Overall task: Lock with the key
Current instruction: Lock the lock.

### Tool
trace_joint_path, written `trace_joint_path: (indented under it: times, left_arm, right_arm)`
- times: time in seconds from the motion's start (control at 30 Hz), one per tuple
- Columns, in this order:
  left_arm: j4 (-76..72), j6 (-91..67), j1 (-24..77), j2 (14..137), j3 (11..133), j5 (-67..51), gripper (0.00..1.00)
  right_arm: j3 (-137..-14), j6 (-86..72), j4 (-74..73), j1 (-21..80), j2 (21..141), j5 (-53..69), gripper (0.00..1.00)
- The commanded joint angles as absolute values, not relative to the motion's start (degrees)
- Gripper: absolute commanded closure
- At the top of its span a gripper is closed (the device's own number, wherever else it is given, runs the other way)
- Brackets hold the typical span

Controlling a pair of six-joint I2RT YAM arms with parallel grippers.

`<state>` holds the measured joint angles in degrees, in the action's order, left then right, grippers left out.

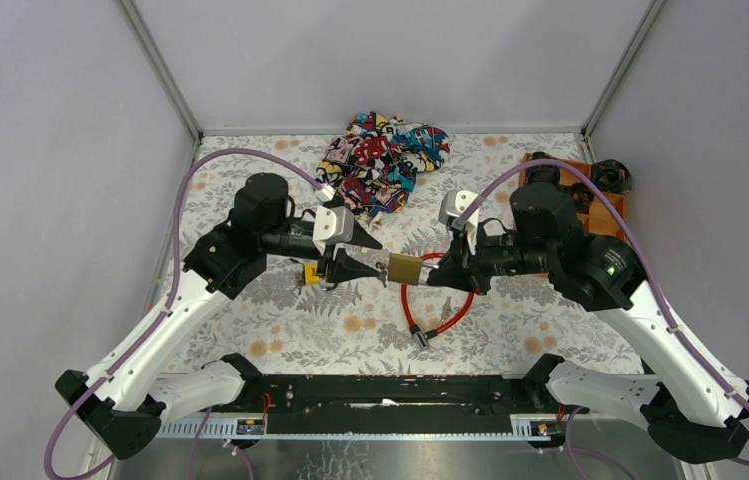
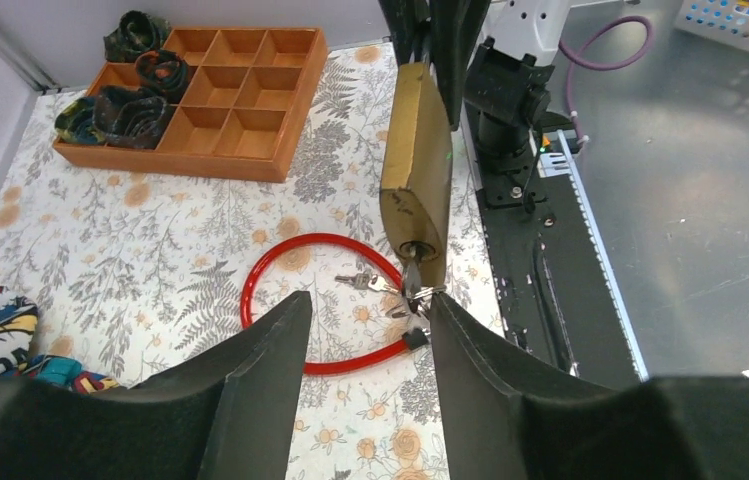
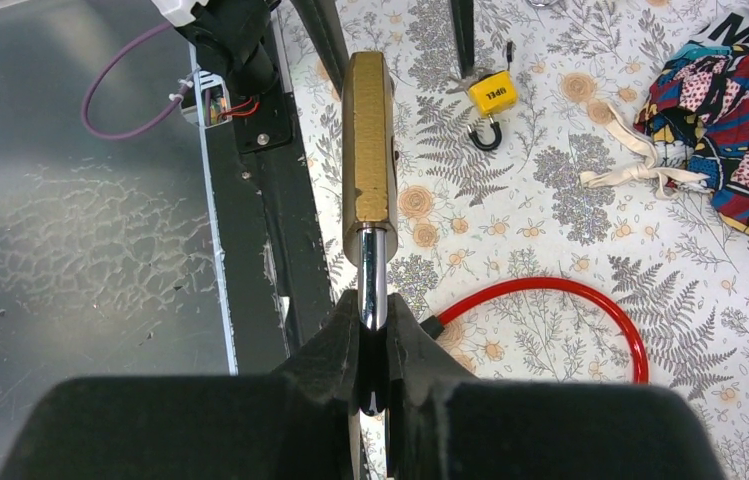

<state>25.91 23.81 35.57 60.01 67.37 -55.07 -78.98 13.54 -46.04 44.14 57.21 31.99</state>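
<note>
The right gripper moves outward and down to the floral cloth beyond the red cable loop next. It releases the brass padlock [image 1: 405, 267] there, since that patch lies bare.
A brass padlock [image 1: 405, 267] hangs in the air between my two grippers. My right gripper [image 1: 433, 275] is shut on its chrome shackle [image 3: 374, 275], which shows in the right wrist view [image 3: 378, 325]. The lock body [image 3: 368, 140] points away from the gripper. A key [image 2: 412, 272] sticks in the keyhole at the lock's lower end [image 2: 417, 170], with a ring of spare keys [image 2: 375, 284] hanging from it. My left gripper [image 2: 365, 315] is open, and the key sits just beyond its right fingertip [image 2: 450, 325]. In the top view the left gripper [image 1: 378, 262] faces the lock.
A red cable loop [image 1: 450, 310] lies on the floral cloth under the lock. A small yellow padlock [image 1: 310, 273] lies by the left gripper. A colourful cloth bundle [image 1: 382, 158] lies at the back. A wooden compartment tray [image 2: 220, 100] with rolled items stands at the back right.
</note>
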Motion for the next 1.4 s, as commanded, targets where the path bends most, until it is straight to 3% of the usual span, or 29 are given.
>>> trace_joint_path:
  times: [0.0, 0.13, 0.37, 0.4, 0.53, 0.77, 1.03, 1.17, 1.27, 1.37]
  left_arm:
    - [23.2, 16.8, 35.4, 60.5, 69.5, -57.5, 0.48]
    - [22.1, 13.5, 36.3, 60.9, 69.4, -58.4, 0.48]
    - [22.1, 12.0, 37.4, 61.2, 69.3, -58.9, 0.57]
    - [22.0, 11.9, 37.6, 61.2, 69.3, -58.9, 0.61]
    - [20.9, 10.8, 38.7, 61.4, 69.3, -57.6, 1.0]
    - [30.1, 24.7, 37.7, 60.1, 68.4, -48.6, 1.0]
    - [45.1, 41.3, 28.7, 60.6, 65.6, -47.2, 1.0]
    - [44.4, 46.4, 23.1, 59.7, 60.7, -42.0, 1.0]
    - [30.7, 31.3, 21.1, 59.0, 54.0, -38.2, 1.0]
    - [7.8, -4.4, 22.9, 57.0, 44.5, -32.9, 1.0]
  right_arm:
    - [-83.1, 14.5, -40.9, 44.2, 57.1, 35.0, 1.0]
    - [-83.6, 14.5, -41.2, 44.3, 57.6, 35.0, 1.0]
    - [-83.8, 14.5, -41.5, 44.2, 57.4, 34.3, 1.0]
    - [-83.8, 14.5, -41.6, 44.3, 57.5, 34.3, 1.0]
    - [-83.7, 14.3, -41.4, 44.3, 57.4, 34.6, 1.0]
    - [-84.1, 17.1, -45.0, 44.2, 56.3, 30.2, 1.0]
    - [-82.8, 17.8, -45.6, 44.2, 54.2, 25.9, 1.0]
    - [-82.5, 17.4, -46.7, 44.3, 54.6, 22.5, 1.0]
    - [-76.2, 11.6, -38.8, 44.2, 55.2, 15.5, 1.0]
    - [-68.2, -0.1, -26.3, 41.5, 60.8, 10.8, 1.0]
